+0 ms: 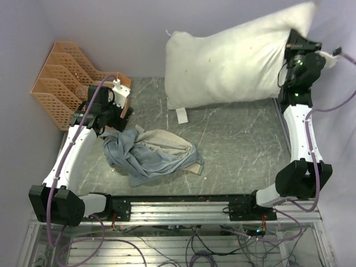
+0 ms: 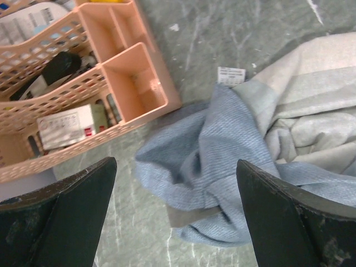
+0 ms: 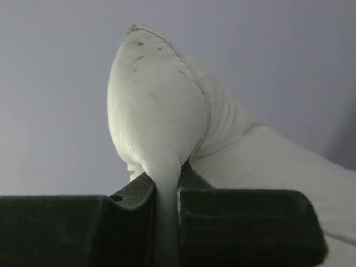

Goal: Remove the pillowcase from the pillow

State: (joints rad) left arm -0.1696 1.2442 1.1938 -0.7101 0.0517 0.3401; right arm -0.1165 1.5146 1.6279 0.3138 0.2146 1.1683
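Observation:
My right gripper will next move down and back toward the clear tabletop below it and let go of the pillow's corner, because the pillow is bare and its pillowcase (image 1: 147, 153) lies apart.
The off-white pillow (image 1: 233, 61) is bare and stands tilted at the back right, its white tag (image 1: 181, 115) hanging at the lower left edge. My right gripper (image 1: 293, 40) is shut on the pillow's right corner (image 3: 158, 122), the cloth pinched between the jaws, and holds it up. The blue-grey and tan pillowcase (image 1: 147, 153) lies crumpled on the table, apart from the pillow. My left gripper (image 1: 111, 119) hovers open just above the pillowcase's left end (image 2: 211, 161), with nothing between its fingers (image 2: 289, 222).
An orange plastic file organiser (image 1: 69, 83) stands at the back left, close to my left gripper; it also shows in the left wrist view (image 2: 105, 72) with small items inside. The grey marble table (image 1: 239, 144) is walled by purple panels.

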